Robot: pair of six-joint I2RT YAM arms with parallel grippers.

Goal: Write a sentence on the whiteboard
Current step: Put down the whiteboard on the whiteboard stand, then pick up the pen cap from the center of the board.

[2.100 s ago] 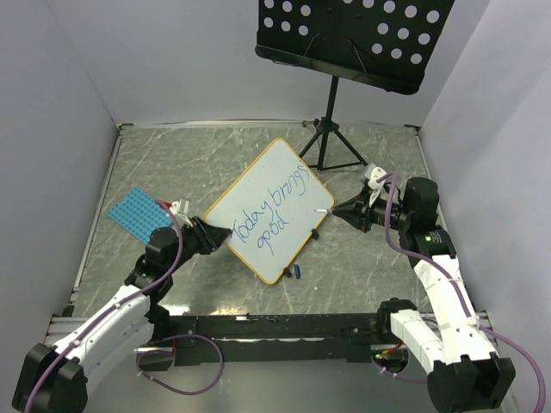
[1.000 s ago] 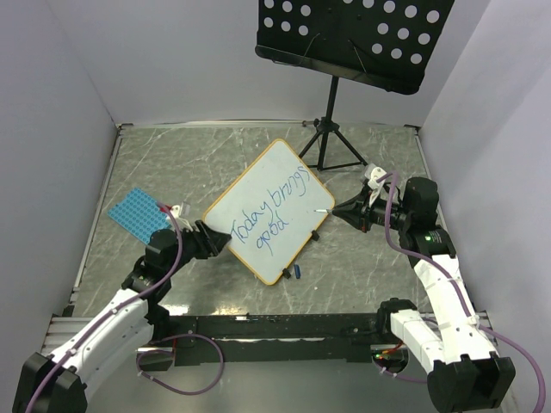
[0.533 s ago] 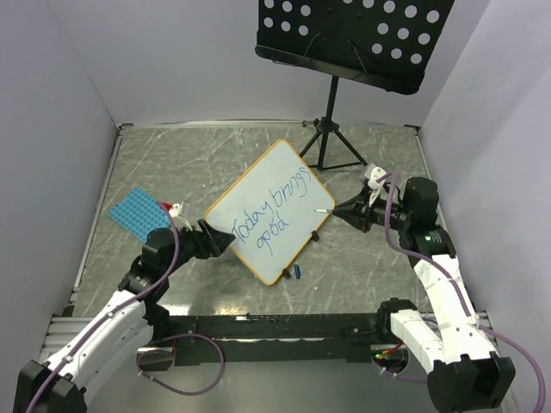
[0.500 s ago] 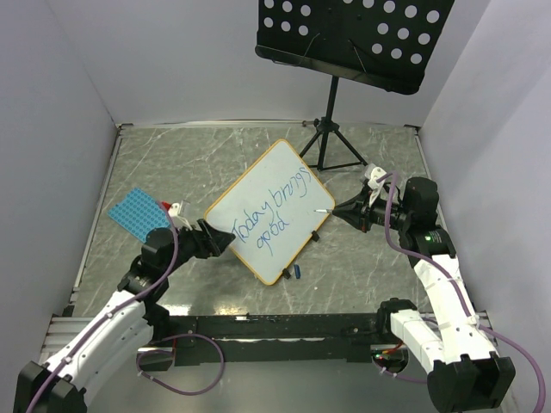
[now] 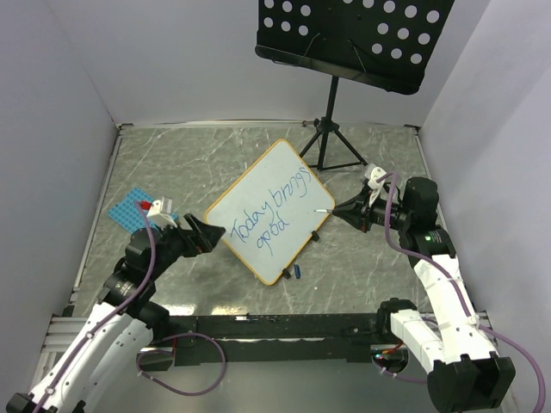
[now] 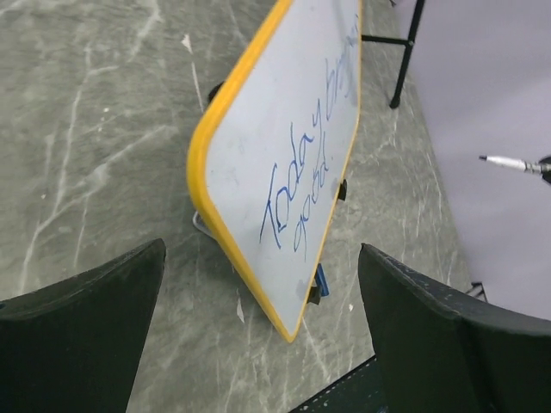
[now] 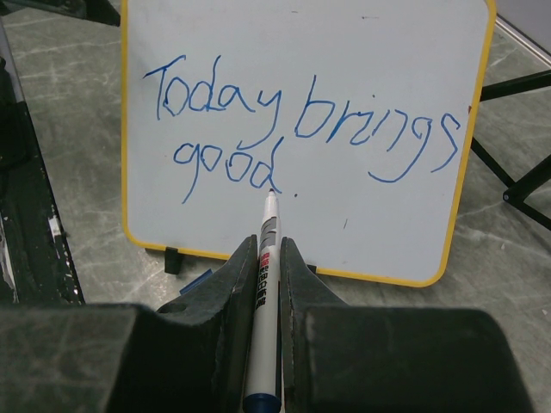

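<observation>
Next, my left gripper swings its open fingers across the board and down onto the small blue piece (image 5: 297,271) (image 6: 321,280), which lies below, to the gripper's right in the top view.
The whiteboard (image 5: 258,185) stands propped up at mid-table, white with an orange-yellow frame (image 6: 202,155). The sentence (image 7: 293,129) reads "Today brings good" in blue, on two lines (image 5: 274,217). My left gripper (image 5: 209,234) is open just off the board's left edge, and its dark fingers (image 6: 86,327) flank the board's near corner without touching it. My right gripper (image 5: 337,211) is shut on a white marker (image 7: 269,219). The marker points at the board's face below "good". In the left wrist view the marker (image 6: 510,163) hangs apart from the board.
A black perforated music stand (image 5: 353,39) on a tripod (image 5: 331,142) rises behind the board. A blue dotted pad (image 5: 127,211) lies at the left near my left arm. A small blue piece (image 5: 295,273) lies by the board's front foot. Grey walls close in three sides.
My left gripper has opened wide and drawn back leftwards from the board's left edge. The board and my right arm with the marker have stayed put.
</observation>
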